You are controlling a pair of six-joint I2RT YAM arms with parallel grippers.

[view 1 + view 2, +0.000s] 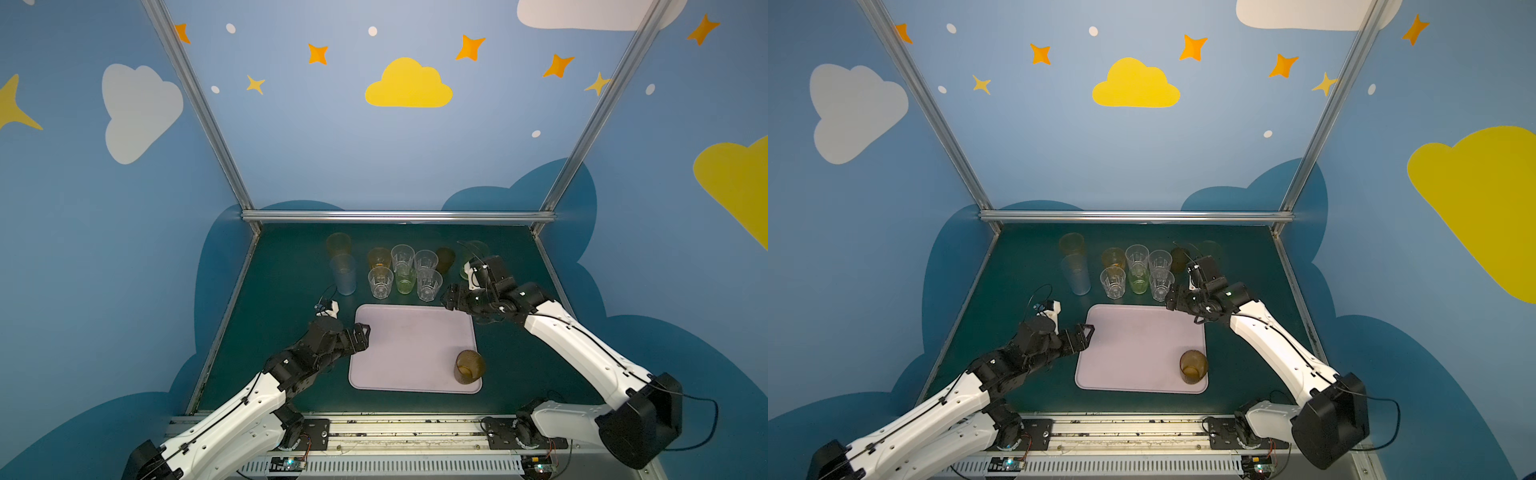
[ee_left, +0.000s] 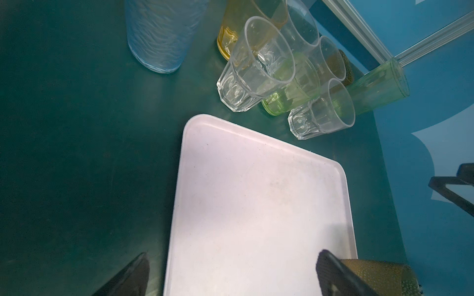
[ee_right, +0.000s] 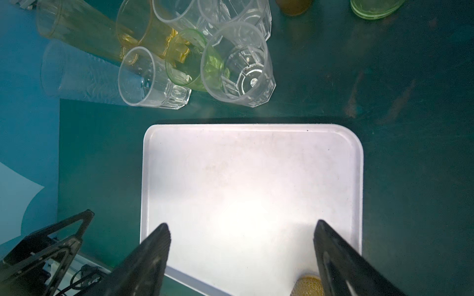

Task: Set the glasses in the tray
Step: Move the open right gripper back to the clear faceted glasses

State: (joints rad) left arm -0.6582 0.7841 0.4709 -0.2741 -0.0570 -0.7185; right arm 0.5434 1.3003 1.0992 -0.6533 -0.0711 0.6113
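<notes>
Next, my right gripper needs to reach outward and down onto the open side of the nearest clear glass's rim, which is free of neighbouring glasses.
The pale lilac tray (image 1: 411, 345) (image 1: 1138, 349) lies mid-table. A short brown glass (image 1: 468, 366) (image 1: 1193, 366) stands upright in its near right corner. Behind the tray stand several glasses: a tall blue one (image 1: 343, 274), a tall orange one (image 1: 338, 244), a short amber one (image 1: 379, 258), a short green one (image 1: 405, 279) and clear faceted ones (image 1: 380, 282). A tall green glass (image 1: 471, 257) is partly hidden behind my right wrist. My left gripper (image 1: 360, 336) (image 2: 233, 256) hangs open at the tray's left edge. My right gripper (image 1: 449, 299) (image 3: 241, 225) is open above the far right corner, holding nothing.
An aluminium rail (image 1: 399, 216) closes the table's back, and slanted rails and blue walls bound both sides. Dark green tabletop (image 1: 282, 291) shows left of the tray and to its right (image 1: 523, 365). Another brown glass (image 1: 445, 259) stands beside the clear ones.
</notes>
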